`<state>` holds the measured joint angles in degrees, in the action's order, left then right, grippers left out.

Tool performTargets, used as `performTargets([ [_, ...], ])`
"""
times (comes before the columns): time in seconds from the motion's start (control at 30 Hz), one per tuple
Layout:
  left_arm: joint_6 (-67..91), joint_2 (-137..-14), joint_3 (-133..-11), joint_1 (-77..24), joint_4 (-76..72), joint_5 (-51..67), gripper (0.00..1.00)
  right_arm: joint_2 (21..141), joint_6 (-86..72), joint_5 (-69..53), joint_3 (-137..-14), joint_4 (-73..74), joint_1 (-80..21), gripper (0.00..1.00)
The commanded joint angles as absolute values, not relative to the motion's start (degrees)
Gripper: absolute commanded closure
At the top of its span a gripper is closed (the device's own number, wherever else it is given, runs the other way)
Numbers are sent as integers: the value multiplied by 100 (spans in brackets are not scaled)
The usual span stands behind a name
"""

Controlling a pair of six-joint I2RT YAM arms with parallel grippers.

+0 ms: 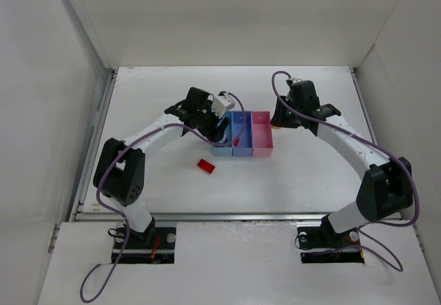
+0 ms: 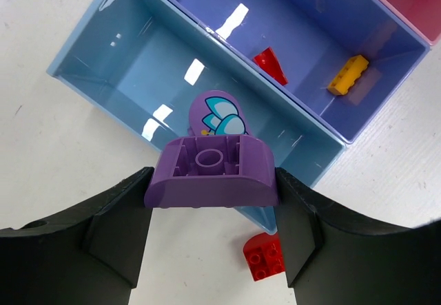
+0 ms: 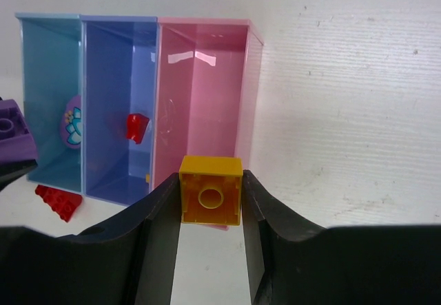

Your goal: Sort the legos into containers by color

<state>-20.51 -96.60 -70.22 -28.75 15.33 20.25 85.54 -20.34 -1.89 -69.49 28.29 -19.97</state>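
The yellow brick [image 3: 211, 198] still hangs outside the pink bin, so my right gripper will go to the left in the top view and then down over the bin's bottom to release.
My left gripper [image 2: 212, 205] is shut on a purple curved brick [image 2: 211, 174] and holds it over the near end of the light blue bin [image 2: 103, 57]. A lilac printed piece [image 2: 217, 116] lies in that bin. The blue-violet bin [image 2: 303, 16] holds a red piece [image 2: 271, 64] and an orange-yellow brick [image 2: 348, 74]. My right gripper [image 3: 210, 181] is shut on a yellow brick [image 3: 211, 198] just by the right long side of the pink bin [image 3: 203, 98]. In the top view the left gripper [image 1: 217, 122] is at the bins' left and the right gripper [image 1: 281, 119] at their right.
A loose red brick [image 1: 206, 166] lies on the white table in front of the light blue bin; it also shows in the left wrist view [image 2: 264, 255] and the right wrist view [image 3: 58, 200]. White walls enclose the table [image 1: 310, 167] on three sides.
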Motion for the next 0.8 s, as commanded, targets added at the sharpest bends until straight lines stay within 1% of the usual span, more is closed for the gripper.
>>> performTargets([
  [0.0,-2109,-9650,-7163,-2839,1362,2038,100,8402,-1978,-149,-6873,2751,-2030,100],
  [0.03,-2109,-9650,-7215,-2839,1362,2039,97,8402,-2030,-149,-6873,2751,-2030,100],
  [0.07,-2109,-9703,-7268,-2839,1362,2091,89,8402,-2030,-149,-6873,2751,-2030,100],
  [0.13,-2109,-9782,-7338,-2839,1362,2092,82,8350,-2030,-149,-6873,2751,-2030,100],
  [0.23,-2057,-9967,-7558,-2839,1467,2162,80,8350,-2030,-149,-6873,2751,-2030,100],
  [0.3,-2057,-10055,-7690,-2839,1538,2162,73,8350,-2030,-149,-6873,2751,-2030,100],
  [0.33,-2057,-10133,-7777,-2839,1616,2084,62,8350,-2030,-149,-6873,2751,-2030,100],
  [0.5,-2057,-10187,-7857,-2839,1846,1811,32,8350,-2083,-149,-6873,2751,-2083,100],
  [0.53,-2057,-10187,-7805,-2839,1846,1811,28,8350,-2083,-149,-6873,2751,-2135,100],
  [0.57,-2057,-10100,-7805,-2839,1846,1811,22,8350,-2083,-149,-6873,2751,-2136,100],
  [0.6,-2109,-10046,-7735,-2839,1793,1811,22,8350,-2083,-149,-6873,2751,-2136,100],
  [0.63,-2109,-10046,-7734,-2839,1793,1811,2,8350,-2083,-149,-6873,2751,-2136,100],
  [0.67,-2109,-9976,-7673,-2839,1793,1811,0,8402,-2083,-149,-6934,2751,-2136,100],
  [0.77,-2109,-9923,-7673,-2839,1740,1811,0,8455,-2083,-149,-6996,2751,-2197,100],
])
